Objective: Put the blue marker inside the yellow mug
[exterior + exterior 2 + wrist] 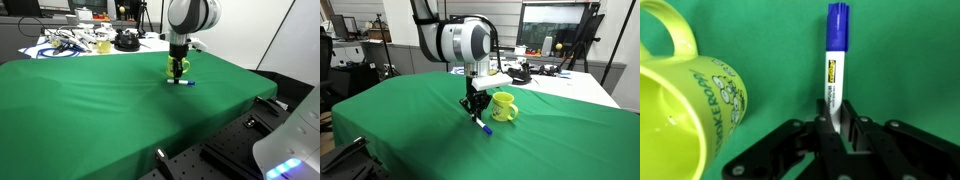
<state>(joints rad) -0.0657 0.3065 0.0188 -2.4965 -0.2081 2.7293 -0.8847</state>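
Note:
The marker [483, 126] lies flat while the mug stands upright, so the gripper next needs to lift, tilt the marker with its cap up, then lower it over the mug's opening [503, 97] and let go.
The blue marker [835, 60], blue cap and white barrel, lies low on the green cloth, cap pointing away from me. My gripper [838, 125] is shut on the marker's white end, one finger on each side. The yellow mug [680, 110] with a greenish design stands upright just beside the marker, handle at the far side. In both exterior views the gripper [472, 112] [178, 76] is down at the cloth right beside the mug [503, 106] [177, 65], with the marker [483, 126] [186, 83] sticking out below it.
The green cloth [90, 110] covers the table. Cluttered items, cables and a black object [125, 41] sit on a white table behind it. Monitors and a desk [555, 60] stand at the back. The table's metal edge [200, 160] is near.

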